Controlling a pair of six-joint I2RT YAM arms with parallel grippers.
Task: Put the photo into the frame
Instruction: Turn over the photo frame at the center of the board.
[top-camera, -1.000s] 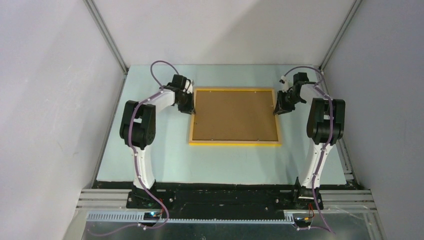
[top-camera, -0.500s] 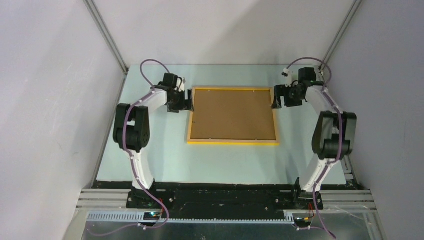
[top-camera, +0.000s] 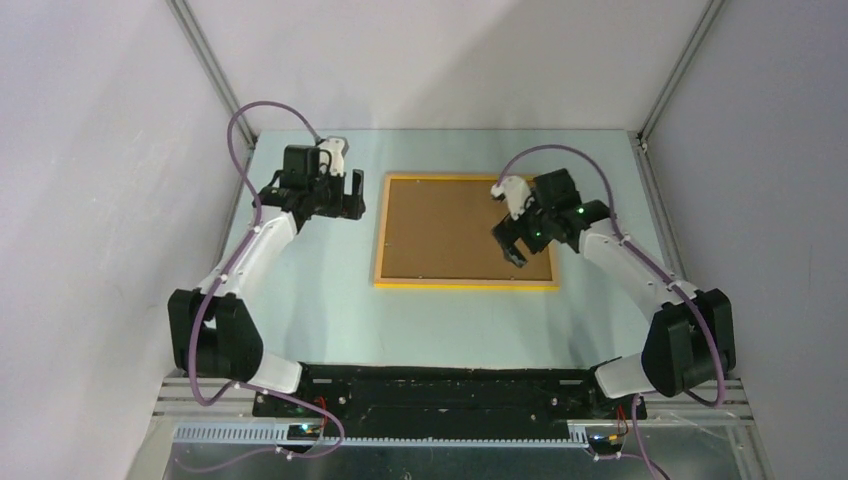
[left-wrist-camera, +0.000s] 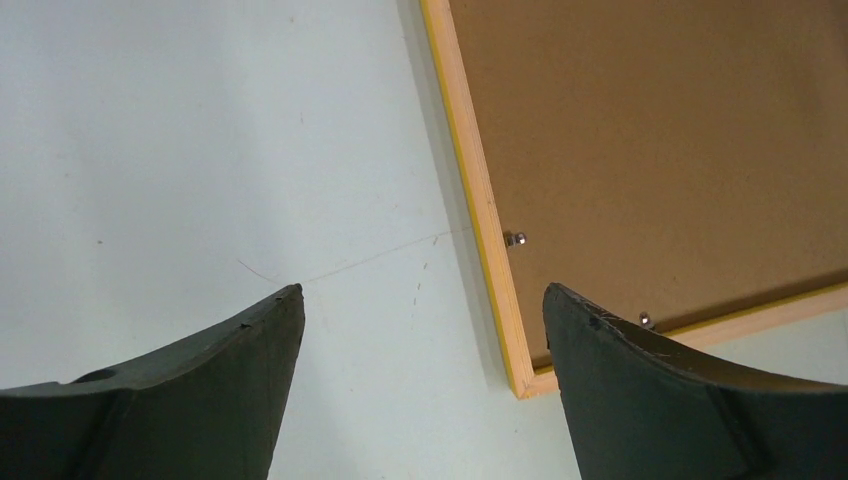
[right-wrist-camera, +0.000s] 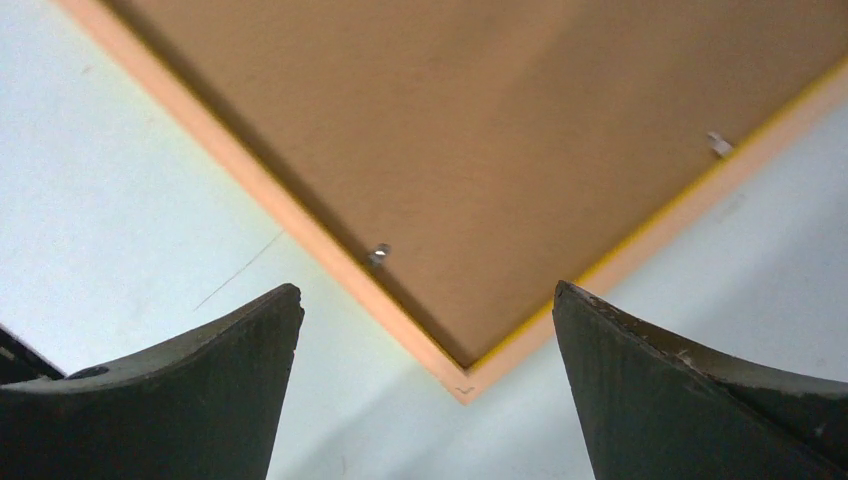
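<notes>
My right gripper is above the frame's near edge (top-camera: 495, 283) (right-wrist-camera: 308, 236), which lies below it and toward my base, so it should go down and back next, turning its fingers to either side of that edge.
The frame (top-camera: 465, 285), with narrow yellow-orange edges, lies flat mid-table with the brown backing board (top-camera: 455, 230) filling it. The photo is hidden. My left gripper (top-camera: 350, 197) hovers open just left of the frame's far left side, empty. In the left wrist view the left gripper (left-wrist-camera: 422, 292) stands above bare table beside the frame's edge (left-wrist-camera: 480, 200) and a corner. My right gripper (top-camera: 508, 245) hangs open over the frame's near right part. In the right wrist view the right gripper (right-wrist-camera: 427, 290) stands above a frame corner (right-wrist-camera: 462, 385), touching nothing.
Small metal tabs (left-wrist-camera: 516, 238) (right-wrist-camera: 378, 253) sit along the inner rim over the board. The pale green table (top-camera: 300, 300) is boxed in by grey walls with aluminium posts (top-camera: 215, 75) at the back corners. Purple cables loop above both wrists.
Both grippers, which were at the frame's left and right edges, have opened and pulled off. The left arm drew back leftward; the right arm swung in over the frame's near right part.
</notes>
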